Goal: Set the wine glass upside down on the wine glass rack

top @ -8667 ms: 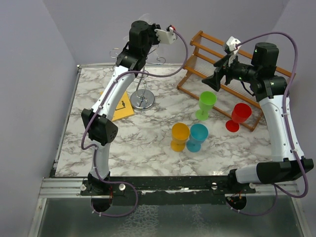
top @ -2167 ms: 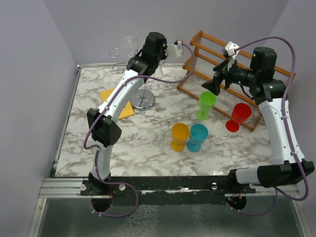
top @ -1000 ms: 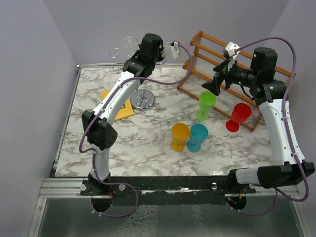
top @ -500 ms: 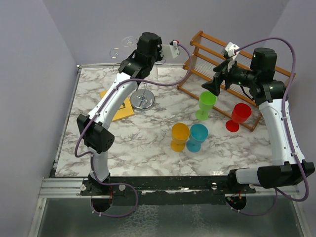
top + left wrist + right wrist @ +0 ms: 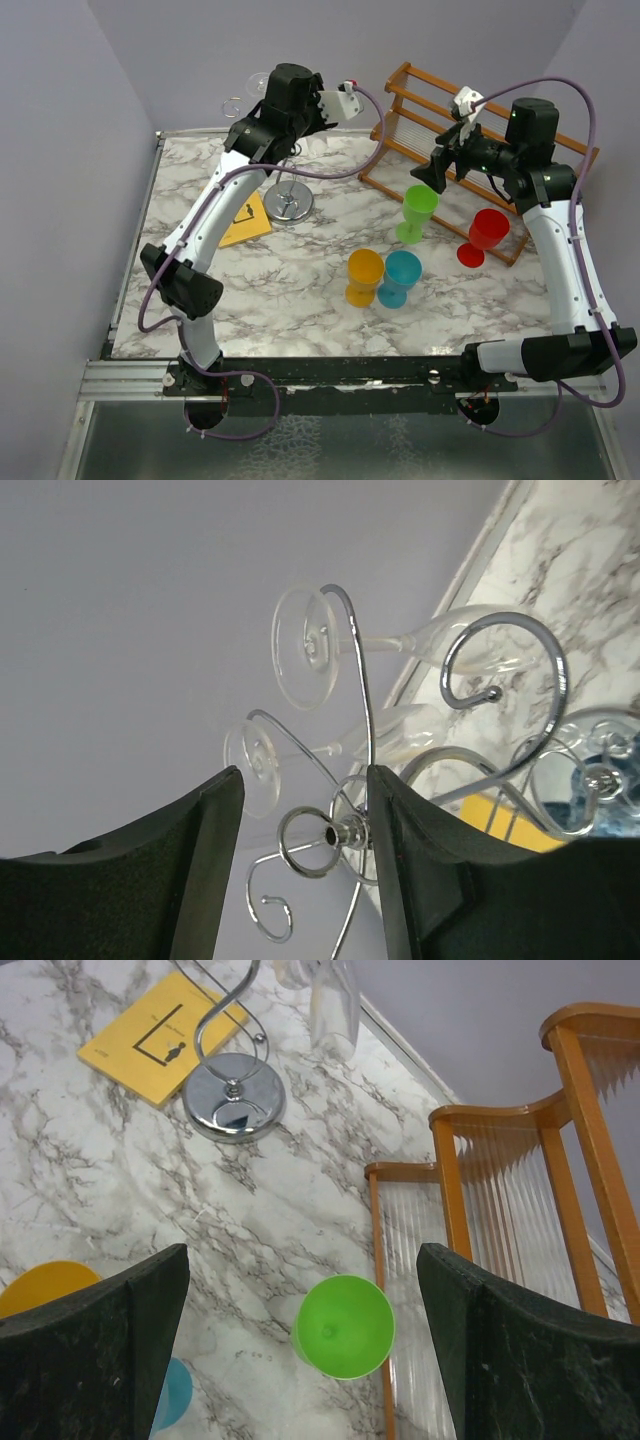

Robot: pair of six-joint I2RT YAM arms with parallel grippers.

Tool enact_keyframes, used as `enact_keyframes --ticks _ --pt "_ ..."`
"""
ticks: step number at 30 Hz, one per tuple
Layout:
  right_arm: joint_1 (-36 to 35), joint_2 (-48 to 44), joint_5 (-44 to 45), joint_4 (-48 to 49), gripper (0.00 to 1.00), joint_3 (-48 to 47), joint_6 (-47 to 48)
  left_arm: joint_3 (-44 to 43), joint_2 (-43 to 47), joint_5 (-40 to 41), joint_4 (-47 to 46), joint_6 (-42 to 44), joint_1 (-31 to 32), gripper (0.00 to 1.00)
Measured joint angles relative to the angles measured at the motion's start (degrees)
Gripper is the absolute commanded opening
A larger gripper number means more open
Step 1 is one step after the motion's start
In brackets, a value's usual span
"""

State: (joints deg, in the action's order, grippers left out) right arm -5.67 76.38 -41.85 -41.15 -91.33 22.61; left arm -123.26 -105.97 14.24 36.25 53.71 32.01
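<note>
The green goblet's upturned opening leaves room for a finger, so I need to lower my right gripper to straddle the goblet's rim on the side by the slatted rack.
The chrome wine glass rack (image 5: 288, 202) stands at the back left of the marble table. In the left wrist view a clear wine glass (image 5: 305, 648) hangs upside down from one of its scroll arms, its foot caught in the wire. A second clear glass (image 5: 252, 763) hangs the same way beside it. My left gripper (image 5: 305, 775) is open beside the rack's top. The top hub (image 5: 345, 832) shows between its fingers, and they hold nothing. My right gripper (image 5: 303, 1255) hovers open and empty above a green goblet (image 5: 345, 1325).
A yellow card (image 5: 243, 218) lies by the rack's disc base. Green (image 5: 419, 205), red (image 5: 488, 232), orange (image 5: 364, 272) and blue (image 5: 403, 270) goblets stand mid-table to the right. A brown wooden slatted rack (image 5: 400, 110) fills the back right. Purple walls close in at the back and left.
My left gripper's jaws have spread wider and its arm has swung left, the elbow dropping towards the near left. Both glasses stay hanging on the rack. The right arm has not moved.
</note>
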Motion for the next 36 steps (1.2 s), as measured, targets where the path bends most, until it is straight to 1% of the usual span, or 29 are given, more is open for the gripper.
enact_keyframes --ticks 2,3,5,7,8,11,16,18,23,29,36 --pt "0.00 0.00 1.25 0.04 0.95 0.33 0.39 -0.02 1.16 -2.43 1.60 -2.05 0.00 0.63" --pt "0.00 0.00 2.21 0.09 0.95 0.61 0.70 -0.02 1.90 -3.93 2.54 -3.37 0.00 0.68" --pt "0.00 0.00 4.26 0.04 0.94 1.53 1.38 -0.07 3.08 -6.73 4.17 -5.55 0.00 0.80" --pt "0.00 0.02 6.69 -0.04 0.93 2.38 2.19 -0.39 4.13 -9.46 6.21 -8.09 0.00 0.97" --pt "0.00 0.07 7.58 -0.20 0.92 2.62 2.58 -0.68 4.48 -10.73 6.88 -9.31 0.00 0.99" --pt "-0.33 0.68 10.88 -1.22 0.89 2.93 3.78 -1.03 5.73 -14.75 8.92 -13.33 0.00 0.99" --pt "-3.69 3.82 20.55 -2.05 0.85 5.40 5.84 0.70 9.86 -21.27 10.75 -19.96 0.04 0.99" --pt "-5.16 5.46 24.68 -2.29 0.80 7.28 6.38 2.47 12.00 -22.86 10.84 -21.77 0.07 0.99" --pt "-6.60 9.88 32.15 -2.60 0.74 9.86 6.84 6.25 15.02 -24.65 10.93 -24.02 0.11 0.99" --pt "-6.58 11.93 35.45 -2.58 0.68 10.19 6.08 9.03 15.23 -24.81 11.02 -24.59 0.11 0.99" --pt "-6.60 13.64 37.03 -2.56 0.51 10.19 4.59 9.25 15.74 -24.96 10.97 -24.68 0.11 0.99"
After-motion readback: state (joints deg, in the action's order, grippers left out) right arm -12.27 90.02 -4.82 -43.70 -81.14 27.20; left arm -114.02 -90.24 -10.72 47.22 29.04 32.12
